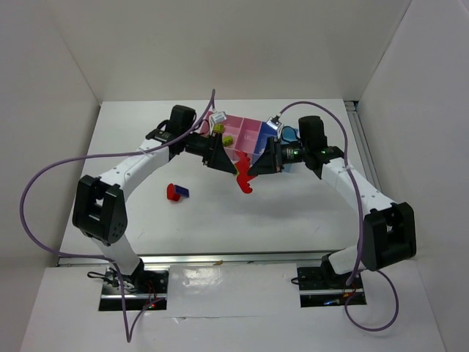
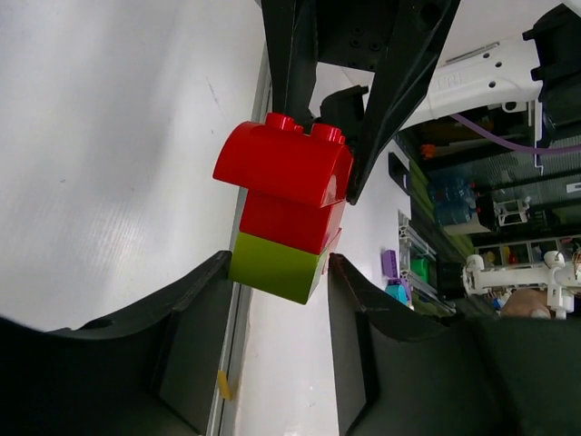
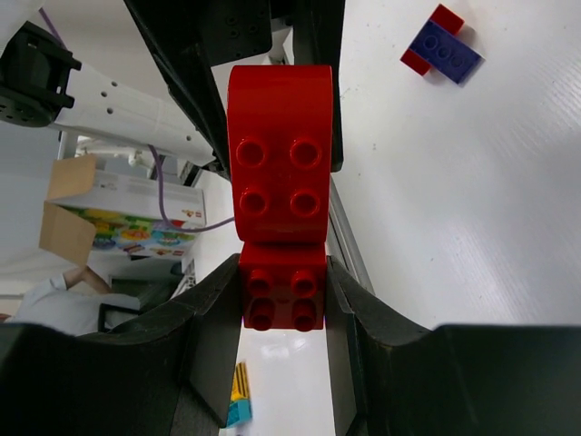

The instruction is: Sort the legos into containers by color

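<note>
I will next pull the small red brick in my right gripper off the stack, move it outward over the light-blue compartment (image 1: 290, 134) and let it go, because lime-green legos are in the pink one.
A stack of legos (image 1: 244, 182) hangs between my two grippers above the table, in front of the containers (image 1: 242, 126). In the left wrist view it is a curved red brick (image 2: 286, 163) on a red brick on a lime-green brick (image 2: 277, 268). My left gripper (image 2: 279, 263) is closing on the lime-green end and shows in the top view (image 1: 233, 170). My right gripper (image 3: 282, 268) is shut on a small red brick (image 3: 281, 295) at the other end, with the curved red brick (image 3: 280, 154) beyond it. It also shows in the top view (image 1: 253, 171).
A red and dark blue lego pair (image 1: 176, 192) lies on the table to the left, also in the right wrist view (image 3: 442, 44). Lime-green legos (image 1: 228, 139) lie in the pink compartments. White walls enclose the table on three sides.
</note>
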Controlling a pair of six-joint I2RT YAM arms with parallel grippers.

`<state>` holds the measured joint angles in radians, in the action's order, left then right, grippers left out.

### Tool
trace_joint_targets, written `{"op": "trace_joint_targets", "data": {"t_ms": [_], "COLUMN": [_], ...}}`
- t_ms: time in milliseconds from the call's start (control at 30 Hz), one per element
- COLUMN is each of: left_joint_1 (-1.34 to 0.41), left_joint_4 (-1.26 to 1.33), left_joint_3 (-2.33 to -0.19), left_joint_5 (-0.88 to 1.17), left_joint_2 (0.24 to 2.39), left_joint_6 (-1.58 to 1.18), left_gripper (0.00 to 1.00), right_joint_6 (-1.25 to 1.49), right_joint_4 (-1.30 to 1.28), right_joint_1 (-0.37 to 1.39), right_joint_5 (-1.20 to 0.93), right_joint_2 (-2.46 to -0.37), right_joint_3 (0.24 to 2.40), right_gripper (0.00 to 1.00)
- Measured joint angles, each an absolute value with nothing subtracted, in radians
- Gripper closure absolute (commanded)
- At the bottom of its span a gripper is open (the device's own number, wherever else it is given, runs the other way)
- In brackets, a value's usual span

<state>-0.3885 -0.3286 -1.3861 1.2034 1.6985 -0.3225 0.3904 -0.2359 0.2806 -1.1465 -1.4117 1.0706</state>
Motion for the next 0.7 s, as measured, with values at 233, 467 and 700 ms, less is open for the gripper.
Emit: {"op": "trace_joint_targets", "data": {"t_ms": [233,467,700], "left_joint_1": [-0.386,-0.379,-0.309], "left_joint_4": [-0.313,-0.245,-0.232], "left_joint_3": [-1.386,-1.386,-1.386], "left_joint_5": [1.213,1.225,1.238], "left_joint_2": [1.702,1.721,1.723], "left_joint_6": [-0.346,-0.401,-0.424], "left_gripper": [0.95,1.0,1.0], "right_joint_6": [0.392,0.384,0.361], "right_joint_4": [-0.232,-0.229,-0.249], "right_joint_1": [0.279,0.245,0.102], "right_joint_5": [-1.169,-1.168,-1.12], "right_joint_2": [-1.412,-1.409,-1.391], "right_joint_3": [1.071,1.064,1.031], "right_gripper": [0.76,0.77,0.8]}}
